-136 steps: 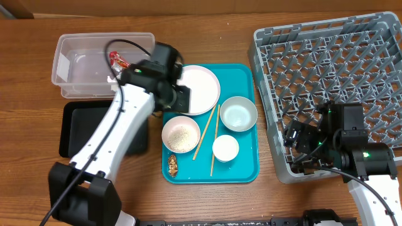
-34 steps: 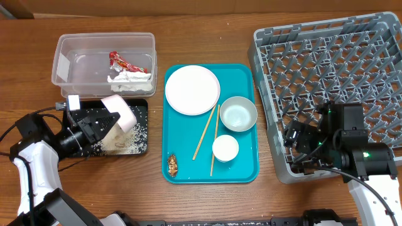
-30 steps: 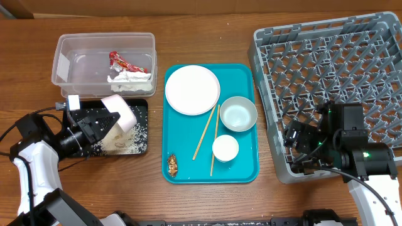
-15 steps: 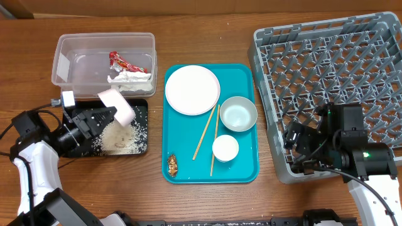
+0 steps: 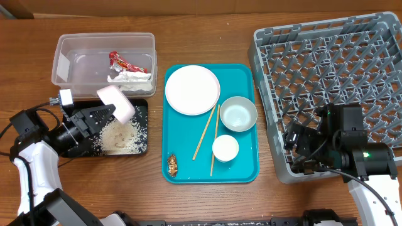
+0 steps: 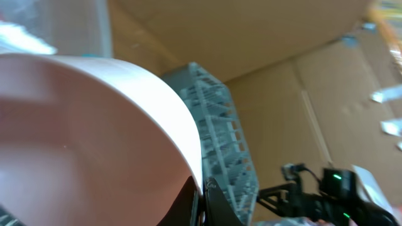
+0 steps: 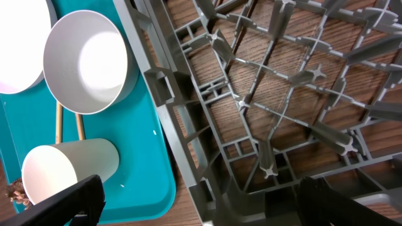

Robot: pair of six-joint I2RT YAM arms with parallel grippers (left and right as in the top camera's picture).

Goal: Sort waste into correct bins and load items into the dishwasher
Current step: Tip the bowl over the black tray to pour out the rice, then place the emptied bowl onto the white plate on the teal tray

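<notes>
The left gripper swings to the right in the overhead view next, levels the bowl, lowers and releases it there. The white plate point(image 5: 192, 90) lies empty.
My left gripper point(image 5: 105, 113) is shut on the rim of a white bowl point(image 5: 117, 102), held tipped on edge over the black tray point(image 5: 78, 143). Loose rice point(image 5: 119, 135) lies in that tray. In the left wrist view the bowl point(image 6: 94, 138) fills the left part of the frame, its rim pinched in my left gripper point(image 6: 201, 196). The clear tub point(image 5: 69, 63) holds the red wrapper point(image 5: 122, 62) and white tissue point(image 5: 129, 78). The right gripper point(image 5: 298, 148) stands open over the dish rack's point(image 5: 333, 75) front left corner, holding nothing.
The teal tray point(image 5: 182, 132) carries a white plate point(image 5: 192, 90), pale bowl point(image 5: 238, 113), cup point(image 5: 225, 148), two chopsticks point(image 5: 205, 132) and a brown scrap point(image 5: 173, 165). The right wrist view shows the bowl point(image 7: 85, 59), cup point(image 7: 63, 166) and rack point(image 7: 282, 94).
The left gripper has raised the bowl and carried it from the teal tray to over the black tray, turning it more on edge. The right arm has not moved.
</notes>
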